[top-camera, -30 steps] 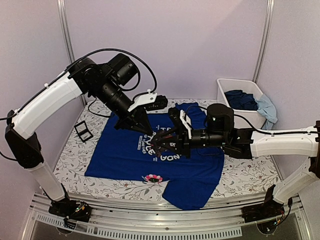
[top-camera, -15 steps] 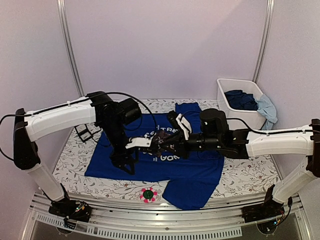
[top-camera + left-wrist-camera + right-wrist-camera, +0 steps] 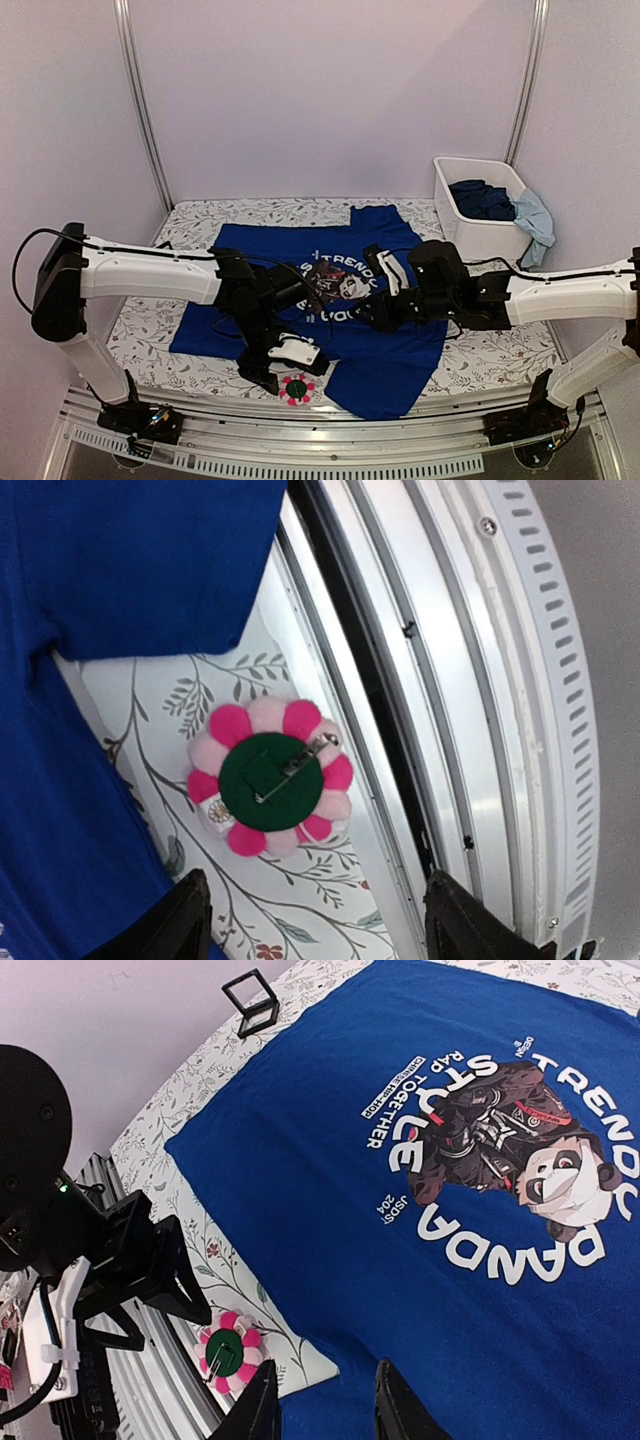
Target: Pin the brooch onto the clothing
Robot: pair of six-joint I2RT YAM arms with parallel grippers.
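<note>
The brooch's metal pin stays clear if I go onto the brooch's deep-pink petal nearest my left gripper's fingers. My left gripper needs to move down and to the right in the top view, onto that petal.
The brooch (image 3: pixel 296 388) lies back up on the flowered table cover at the front edge, its green backing and metal pin showing inside the pink petals (image 3: pixel 270 778) (image 3: pixel 228 1350). My left gripper (image 3: pixel 268 372) (image 3: pixel 320 935) hovers just short of it, open, with nothing between its fingers (image 3: pixel 185 920). The clothing, a royal-blue T-shirt (image 3: pixel 400 350) (image 3: pixel 330 1160) with a panda print, lies spread flat. My right gripper (image 3: pixel 375 312) (image 3: pixel 325 1410) hangs over its lower part, open and empty, clear of the cloth.
A white bin (image 3: pixel 480 205) with bunched dark-blue and light-blue clothes stands at the back right. A small dark square tray (image 3: pixel 255 1000) sits left of the shirt. The metal frame rail (image 3: pixel 300 440) (image 3: pixel 450 680) runs right beside the brooch.
My left arm swung down from above the shirt to the front edge and its jaws opened. The brooch went from the shirt's hem to the table edge, back up. The right gripper drew back rightwards.
</note>
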